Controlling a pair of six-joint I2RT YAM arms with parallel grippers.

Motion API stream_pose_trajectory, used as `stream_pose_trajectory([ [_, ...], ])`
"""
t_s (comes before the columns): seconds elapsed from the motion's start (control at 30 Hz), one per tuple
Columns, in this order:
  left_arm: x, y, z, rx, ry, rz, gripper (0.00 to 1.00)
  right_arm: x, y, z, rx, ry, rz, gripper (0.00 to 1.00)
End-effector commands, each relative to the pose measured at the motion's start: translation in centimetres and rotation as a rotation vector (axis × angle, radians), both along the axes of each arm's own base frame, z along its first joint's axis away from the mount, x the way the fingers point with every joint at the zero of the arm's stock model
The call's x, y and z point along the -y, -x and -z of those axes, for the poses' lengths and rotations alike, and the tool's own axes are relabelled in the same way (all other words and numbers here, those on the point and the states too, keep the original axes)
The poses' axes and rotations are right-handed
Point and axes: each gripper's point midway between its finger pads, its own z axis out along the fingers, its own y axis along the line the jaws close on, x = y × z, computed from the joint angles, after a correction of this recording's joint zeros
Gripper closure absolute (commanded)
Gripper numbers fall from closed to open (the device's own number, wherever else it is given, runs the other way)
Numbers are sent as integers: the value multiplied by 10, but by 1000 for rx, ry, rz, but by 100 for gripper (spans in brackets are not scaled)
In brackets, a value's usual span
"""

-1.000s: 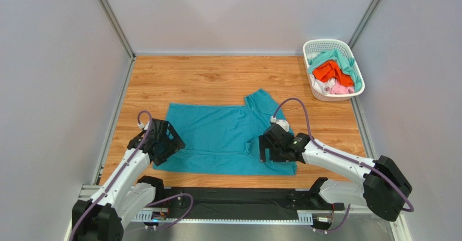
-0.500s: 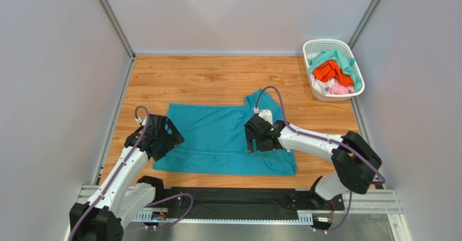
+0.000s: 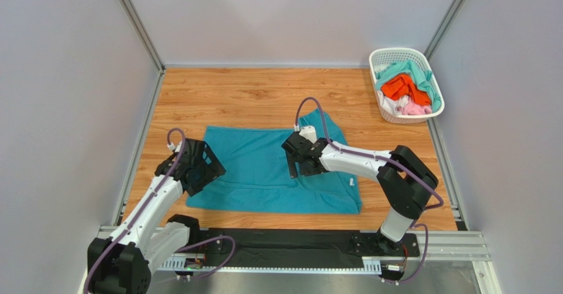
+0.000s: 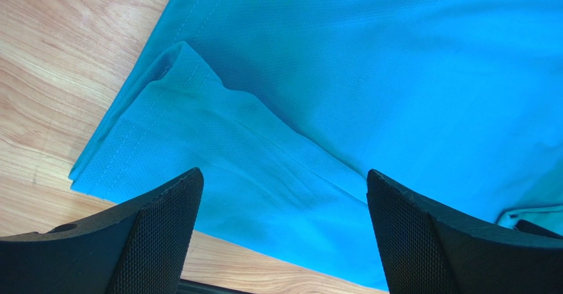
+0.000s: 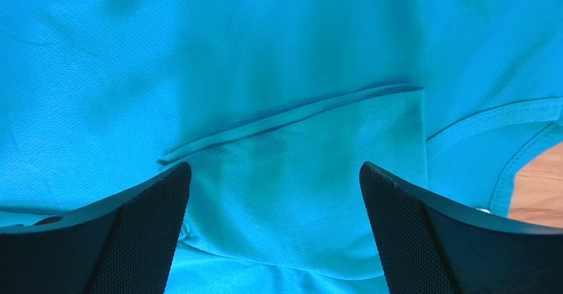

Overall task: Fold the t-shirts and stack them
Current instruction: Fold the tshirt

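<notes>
The shirt's far hem corner (image 3: 209,129) lies outward of and below my left gripper, still unfolded, so I should reach out over it and lower to close next.
A teal-blue t-shirt (image 3: 258,168) lies spread on the wooden table, with its near edge folded over. My left gripper (image 3: 198,168) is open above the shirt's left edge; the left wrist view shows the folded hem corner (image 4: 198,129) beyond the left jaw. My right gripper (image 3: 299,162) is open over the shirt's middle right, above a folded sleeve flap (image 5: 317,168); the neckline (image 5: 502,119) shows at the right. More t-shirts, orange (image 3: 403,88), mint-green (image 3: 416,69) and pale pink (image 3: 413,109), lie in the basket.
A white lattice basket (image 3: 382,57) stands at the table's back right corner. Grey walls enclose the wooden table (image 3: 238,96). A black rail (image 3: 284,241) runs along the near edge.
My right arm has swung left and away from me, from the shirt's near right edge to its middle. My left gripper has barely moved.
</notes>
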Motion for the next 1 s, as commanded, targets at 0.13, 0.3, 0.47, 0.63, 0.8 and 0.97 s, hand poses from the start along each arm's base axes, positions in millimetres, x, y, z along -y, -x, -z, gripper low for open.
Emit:
stream_pose_trajectory([
  [0.13, -2, -44, -39, 81, -54, 13, 0, -3, -35, -54, 170, 23, 14, 0],
  [0.3, -13, -79, -66, 122, -134, -22, 0, 11, -49, -92, 240, -24, 32, 0],
  [0.47, -26, -121, -75, 101, -140, -69, 0, 41, -51, -113, 261, -73, 79, 0],
  [0.63, -32, -166, -73, 68, -134, -47, 0, 78, -44, -105, 232, -68, 107, 0],
  [0.8, -39, -199, -45, -59, -164, -33, 9, 118, -34, -102, 242, -70, 178, 0],
  [0.97, -42, -219, -23, -116, -172, -12, 17, 140, -23, -94, 240, -66, 210, 0],
])
